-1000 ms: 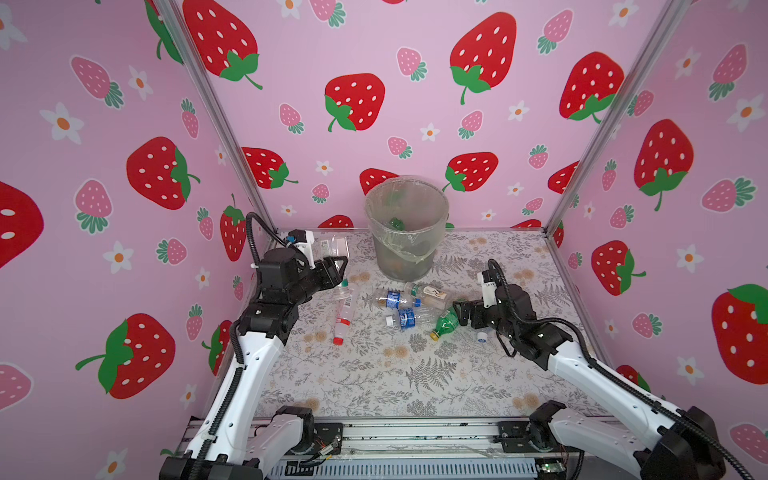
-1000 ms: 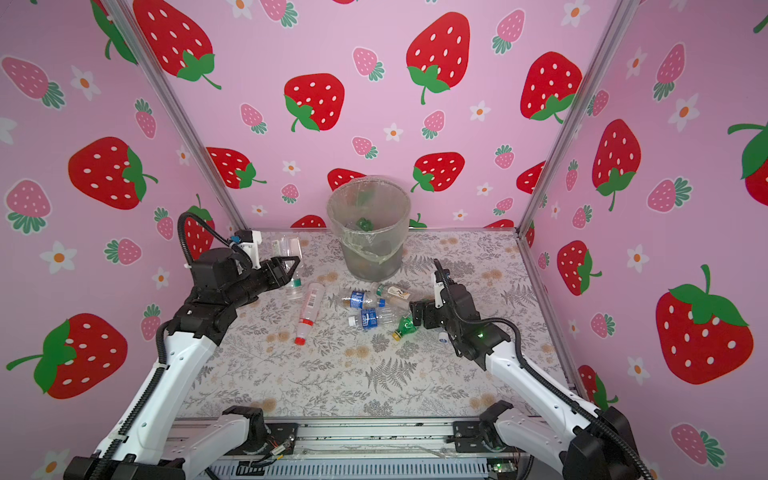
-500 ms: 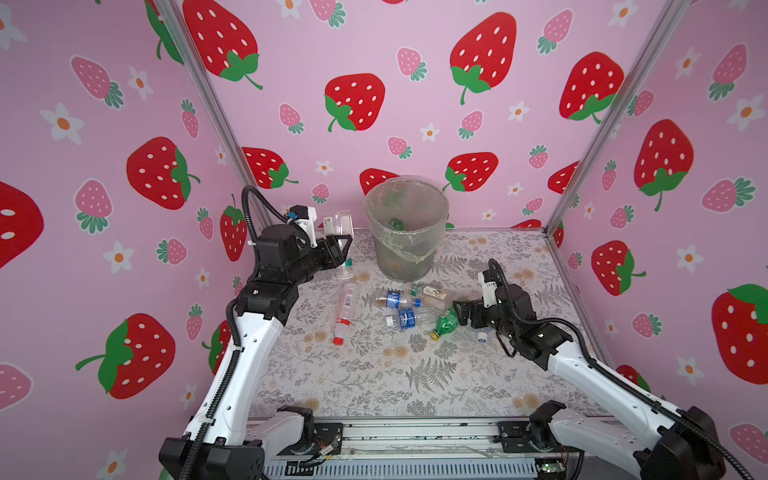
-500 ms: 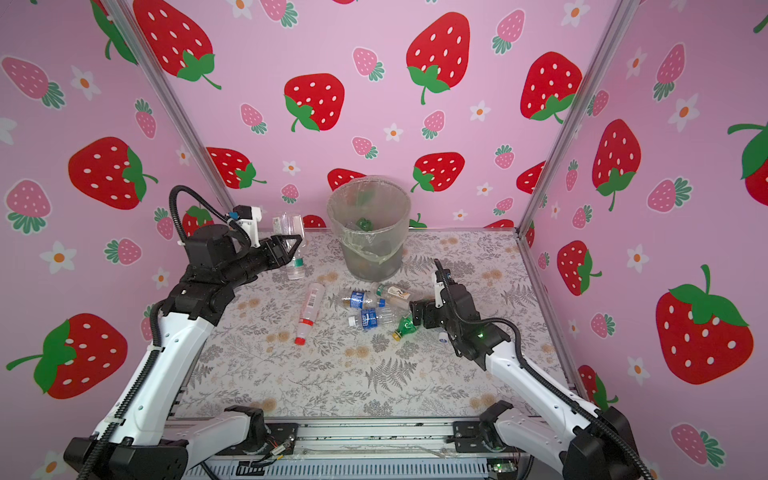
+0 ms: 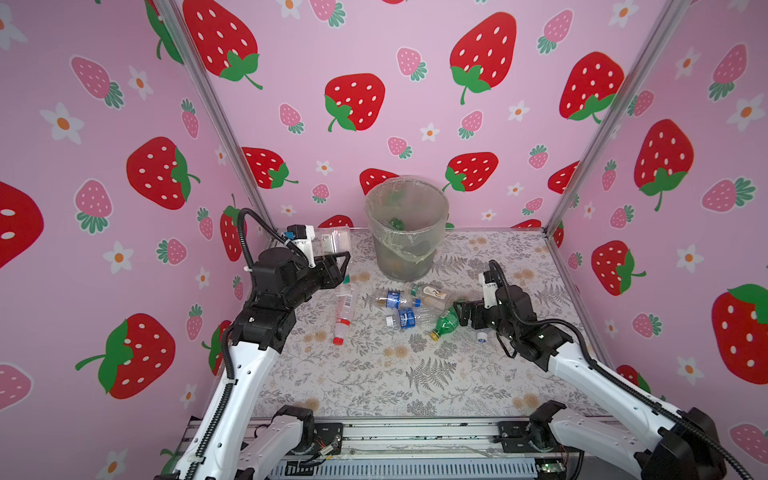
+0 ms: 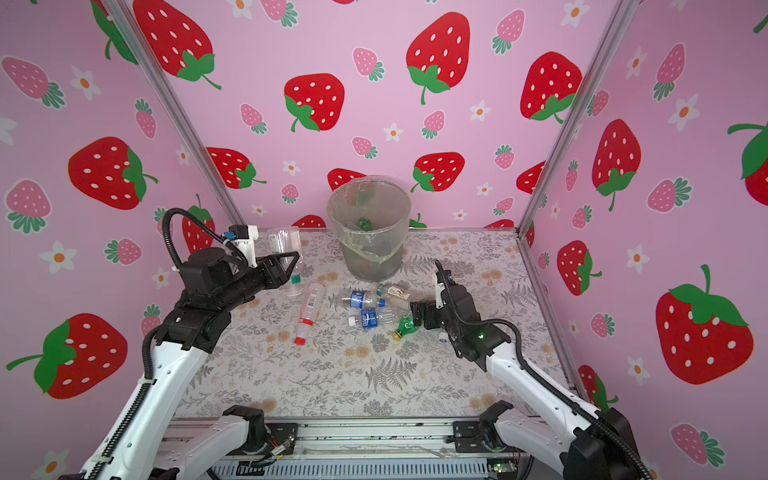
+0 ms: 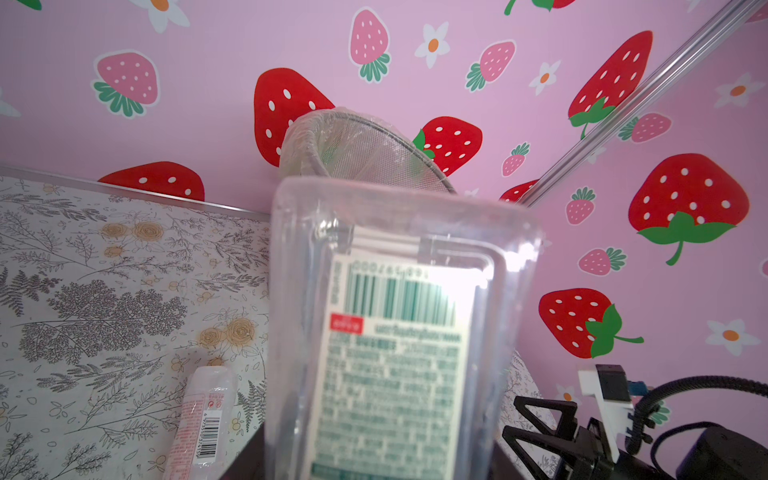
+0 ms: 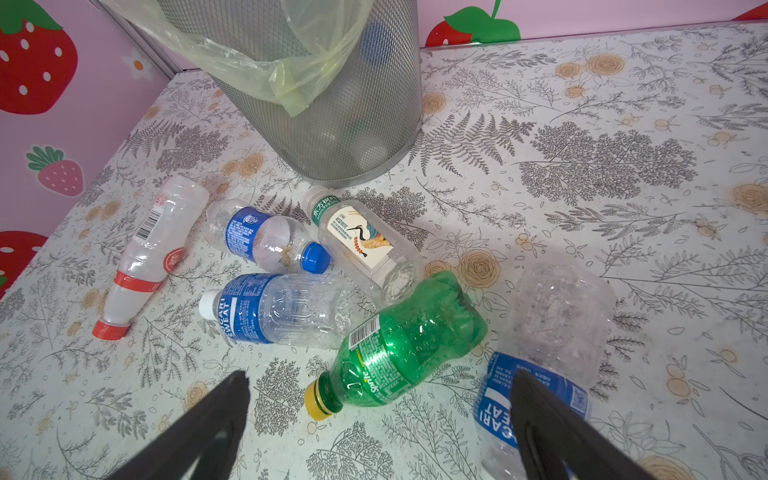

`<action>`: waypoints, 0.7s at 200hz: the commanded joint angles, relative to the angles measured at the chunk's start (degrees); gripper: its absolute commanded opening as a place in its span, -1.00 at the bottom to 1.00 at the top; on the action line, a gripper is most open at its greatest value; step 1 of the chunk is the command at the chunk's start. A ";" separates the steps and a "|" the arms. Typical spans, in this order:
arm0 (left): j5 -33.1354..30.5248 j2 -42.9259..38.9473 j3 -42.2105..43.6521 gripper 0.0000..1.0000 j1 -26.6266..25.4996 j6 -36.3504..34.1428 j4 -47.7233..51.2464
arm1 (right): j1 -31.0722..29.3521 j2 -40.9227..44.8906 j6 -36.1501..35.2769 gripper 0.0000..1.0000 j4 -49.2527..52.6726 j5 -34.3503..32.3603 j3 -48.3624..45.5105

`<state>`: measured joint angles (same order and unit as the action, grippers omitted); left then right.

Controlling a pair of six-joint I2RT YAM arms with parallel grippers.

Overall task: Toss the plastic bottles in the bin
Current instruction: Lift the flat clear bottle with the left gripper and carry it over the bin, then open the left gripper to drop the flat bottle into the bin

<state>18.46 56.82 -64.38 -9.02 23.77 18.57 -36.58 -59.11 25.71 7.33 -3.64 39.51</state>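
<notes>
I should next move my left gripper up and outward over the bin's opening to let go of the clear plastic bottle, because the bottle's green cap hangs below the bin's rim.
My left gripper is shut on a clear plastic bottle with a white label, held base up and green cap down, just left of the bin. This bottle fills the left wrist view, with the bin's bagged rim behind it. My right gripper is open, low over the table. A green bottle with a yellow cap lies just ahead of its fingers. A blue-labelled bottle lies beside one finger. Several more bottles lie in front of the bin, among them a red-capped one.
The bin holds a green bottle and its bag hangs over the rim. Pink strawberry walls close in the left, back and right of the floral table. Metal corner posts stand at the back corners.
My left arm has raised the held bottle and drawn it toward the front. The right arm and the bottles on the table have not moved.
</notes>
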 commanded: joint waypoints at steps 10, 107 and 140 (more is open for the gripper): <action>-0.64 6.73 -8.68 -0.03 -1.97 -1.99 0.12 | 0.41 1.01 0.16 0.99 -0.30 -0.76 -0.44; 2.19 53.12 -64.21 0.91 -9.00 -0.34 11.14 | 0.62 3.03 0.74 0.99 1.80 -1.24 0.49; -0.18 56.03 -71.01 0.98 -8.95 -1.21 14.03 | 0.58 5.11 1.09 0.99 2.88 -2.35 0.08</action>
<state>18.65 114.06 -131.24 -17.87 23.11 27.75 -36.21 -56.25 25.91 8.62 -4.36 39.51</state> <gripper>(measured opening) 0.989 0.994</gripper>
